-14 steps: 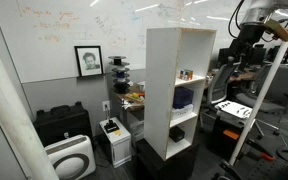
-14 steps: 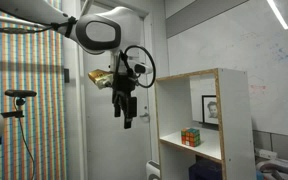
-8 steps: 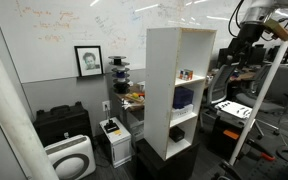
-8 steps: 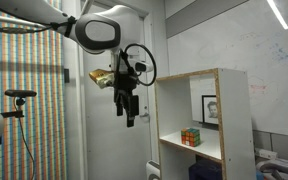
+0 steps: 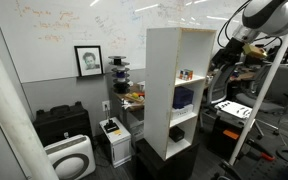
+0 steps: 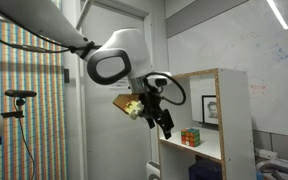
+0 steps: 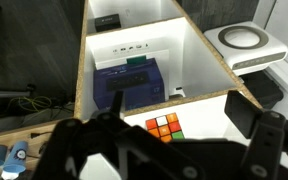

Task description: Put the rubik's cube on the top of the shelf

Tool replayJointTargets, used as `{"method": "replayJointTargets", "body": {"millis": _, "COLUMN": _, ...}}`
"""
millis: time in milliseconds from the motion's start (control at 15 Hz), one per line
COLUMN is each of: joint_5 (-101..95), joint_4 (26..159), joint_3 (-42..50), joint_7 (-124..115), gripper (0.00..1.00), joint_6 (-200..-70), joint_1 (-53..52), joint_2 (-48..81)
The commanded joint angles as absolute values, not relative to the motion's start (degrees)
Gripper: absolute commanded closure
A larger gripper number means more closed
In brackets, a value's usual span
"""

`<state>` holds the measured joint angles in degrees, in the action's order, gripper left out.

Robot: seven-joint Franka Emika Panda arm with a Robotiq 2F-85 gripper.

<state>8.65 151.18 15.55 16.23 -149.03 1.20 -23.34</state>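
I will move my gripper outward into the upper section of the shelf next and turn it to close around the rubik's cube point(image 6: 190, 137) point(image 7: 165, 127), because the cube sits at a slant.
The tall white shelf point(image 5: 164, 90) stands on a black base and shows in both exterior views point(image 6: 236, 110). The rubik's cube point(image 5: 186, 74) sits on the board of an upper compartment. It also shows in an exterior view point(image 6: 191, 137) and in the wrist view point(image 7: 165, 127), with orange, red and white squares facing up. My gripper point(image 6: 167, 122) hangs just outside the shelf's open side at the height of the cube, also seen in an exterior view point(image 5: 217, 62). In the wrist view its fingers point(image 7: 181, 106) are spread wide and empty, with the cube between and beyond them.
A dark blue object point(image 7: 129, 80) fills the compartment below the cube. A white air purifier point(image 5: 69, 155) and a black carrying case stand on the floor by the wall. An office chair point(image 5: 222, 88) and a desk frame stand beyond the shelf.
The arm has swung down and toward the shelf. The gripper is now lower and close to the open compartment that holds the cube. The cube has not moved.
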Motion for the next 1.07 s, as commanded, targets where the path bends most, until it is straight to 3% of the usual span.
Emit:
{"method": "replayJointTargets", "body": {"millis": 0, "joint_5": 14.8, "joint_4": 149.2, "joint_3": 16.9, "joint_7": 21.5, "gripper": 0.00, "joint_6": -163.4, "joint_1": -3.7, "joint_2": -11.1}}
{"method": "replayJointTargets", "body": {"millis": 333, "joint_5": 28.2, "joint_4": 142.6, "joint_3": 17.3, "joint_7": 29.5, "gripper": 0.00, "joint_6": -168.4, "joint_1": -9.9, "joint_2": -0.8}}
{"method": "replayJointTargets", "body": {"millis": 1000, "joint_5": 33.4, "joint_4": 131.8, "joint_3": 15.1, "joint_7": 37.5, "gripper": 0.00, "joint_6": -171.1, "joint_1": -7.0, "joint_2": 8.4}}
